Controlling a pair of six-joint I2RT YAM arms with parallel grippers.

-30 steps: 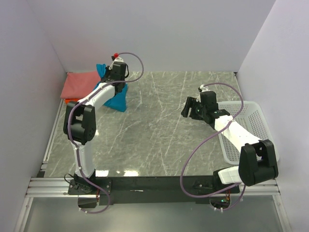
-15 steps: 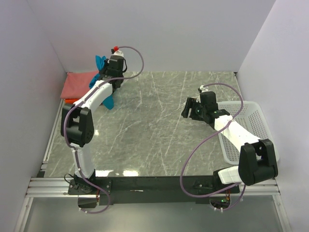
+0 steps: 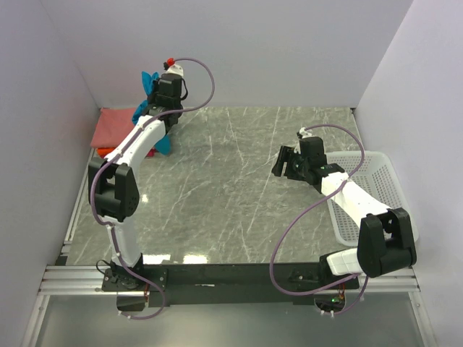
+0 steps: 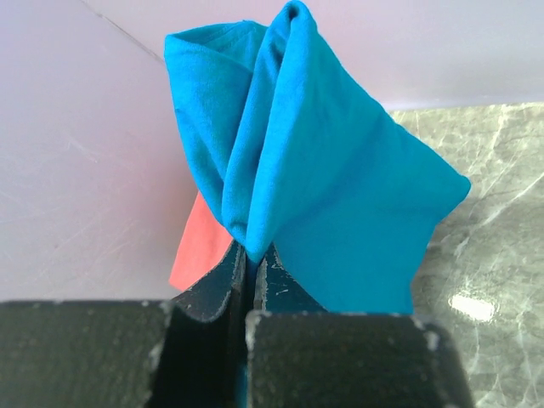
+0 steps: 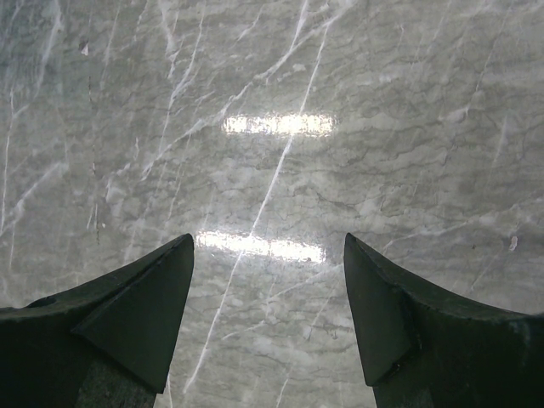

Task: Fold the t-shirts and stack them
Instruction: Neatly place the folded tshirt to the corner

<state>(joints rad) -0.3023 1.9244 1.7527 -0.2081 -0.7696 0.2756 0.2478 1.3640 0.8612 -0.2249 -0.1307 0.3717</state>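
I will move my left gripper down and left in the top view to release over the salmon-pink shirt, since the teal cloth (image 4: 306,178) overhangs that shirt's edge.
My left gripper (image 3: 150,92) is shut on the teal-blue t-shirt (image 3: 164,142) and holds it up at the back left, above the table. In the left wrist view the folded teal cloth (image 4: 306,178) hangs from between my closed fingers (image 4: 252,263). The salmon-pink shirt (image 3: 112,126) lies folded at the far left, with the orange-red one (image 3: 106,150) showing under its near edge. A strip of the pink shirt (image 4: 200,246) shows below the teal one. My right gripper (image 3: 283,163) is open and empty over bare table (image 5: 272,170) at the right middle.
A white mesh basket (image 3: 369,189) stands at the right edge of the marble table (image 3: 239,188). White walls close the back and both sides.
My left gripper has lifted the teal-blue shirt up and to the left, toward the pink stack. The right arm has not moved.
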